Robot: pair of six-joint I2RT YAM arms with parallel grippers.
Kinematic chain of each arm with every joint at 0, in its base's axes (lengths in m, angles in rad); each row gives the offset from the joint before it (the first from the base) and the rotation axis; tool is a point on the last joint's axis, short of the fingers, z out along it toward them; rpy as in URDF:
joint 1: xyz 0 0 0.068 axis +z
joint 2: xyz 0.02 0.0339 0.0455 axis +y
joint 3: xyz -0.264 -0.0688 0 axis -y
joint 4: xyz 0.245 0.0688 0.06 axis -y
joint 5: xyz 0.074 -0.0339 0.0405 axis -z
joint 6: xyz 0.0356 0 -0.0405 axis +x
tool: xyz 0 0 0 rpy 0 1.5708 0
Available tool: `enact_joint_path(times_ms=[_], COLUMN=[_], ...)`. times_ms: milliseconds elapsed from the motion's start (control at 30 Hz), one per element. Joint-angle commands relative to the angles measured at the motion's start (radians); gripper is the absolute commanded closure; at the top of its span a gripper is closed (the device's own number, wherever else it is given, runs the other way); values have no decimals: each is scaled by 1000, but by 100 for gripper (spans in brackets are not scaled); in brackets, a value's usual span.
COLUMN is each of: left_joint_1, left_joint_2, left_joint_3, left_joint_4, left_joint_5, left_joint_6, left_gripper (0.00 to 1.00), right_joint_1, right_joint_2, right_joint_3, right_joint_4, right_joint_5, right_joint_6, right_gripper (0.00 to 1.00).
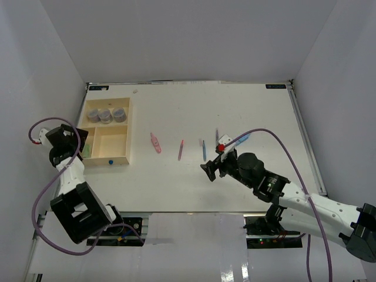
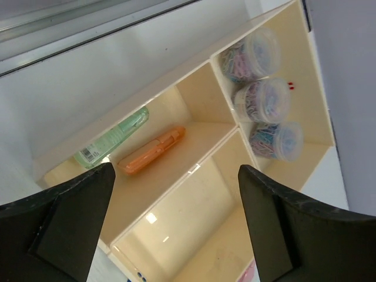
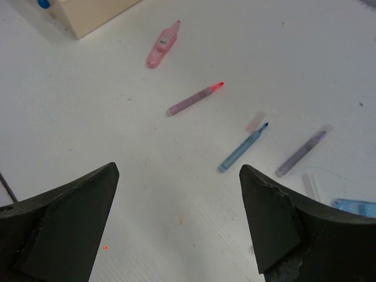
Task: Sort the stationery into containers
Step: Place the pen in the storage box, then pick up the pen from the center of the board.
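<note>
The light blue piece [image 1: 242, 139] [image 3: 356, 207] lies below my right gripper and to its right in the top view. I should reach that gripper outward and down onto it next.
The cream tray [image 1: 128, 134] stands at the table's left. Three round pots [image 2: 262, 100] fill its far section. A green marker [image 2: 111, 141] and an orange marker [image 2: 153, 151] lie in the long section. My left gripper [image 2: 176, 194] hovers open above the tray [image 2: 202, 126] with nothing between its fingers; in the top view it [image 1: 82, 147] is at the tray's left side. On the table lie a pink marker [image 3: 161, 46], a purple-pink pen [image 3: 194, 100], a blue pen [image 3: 242, 148] and a grey pen [image 3: 301, 153]. My right gripper [image 3: 176, 200] is open and empty, just short of them [image 1: 207, 172].
A light blue piece [image 3: 355, 207] and a clear cap [image 3: 310, 185] lie at the right of the pens. The tray's square near right section [image 2: 194, 217] holds nothing. White walls enclose the table on three sides.
</note>
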Motion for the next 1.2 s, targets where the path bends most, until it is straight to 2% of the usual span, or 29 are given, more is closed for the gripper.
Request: enact_joint_path(times_ms=[0,133,267,433,567,700,900,1167], left_joint_1=[-4,-88,-288,-485,-608,-674,-754,-807], left_joint_2=[-114,-142,-157,-182,-194,-191,-209,-210], left_joint_3=[48,92,117,101,82,72,75,86], left_joint_4=[-69,-128,-136,-133,-136,-151,-174,-196], left_joint_5=[42,94,91,96,91,89,48,31], left_joint_6=[22,119,249,338,380,403,424,435], left_gripper=[2,2,2,2,2,3,4,5], right_joint_1=[-19,-140,-327,-478,-523,-556,-569,-575], right_joint_2=[68,162,258,400,542,683,875,1026], right_joint_3=[108,187,225,292,365,470,604,681], right_joint_4=[-87,-233,-293,-318,-315,-333,-384,-445], right_joint_5=[197,233,248,285,348,390,466,482], right_joint_6=[90,222,343,415,471,520,644,754], right_gripper=[10,10,10,8,3,0,14,20])
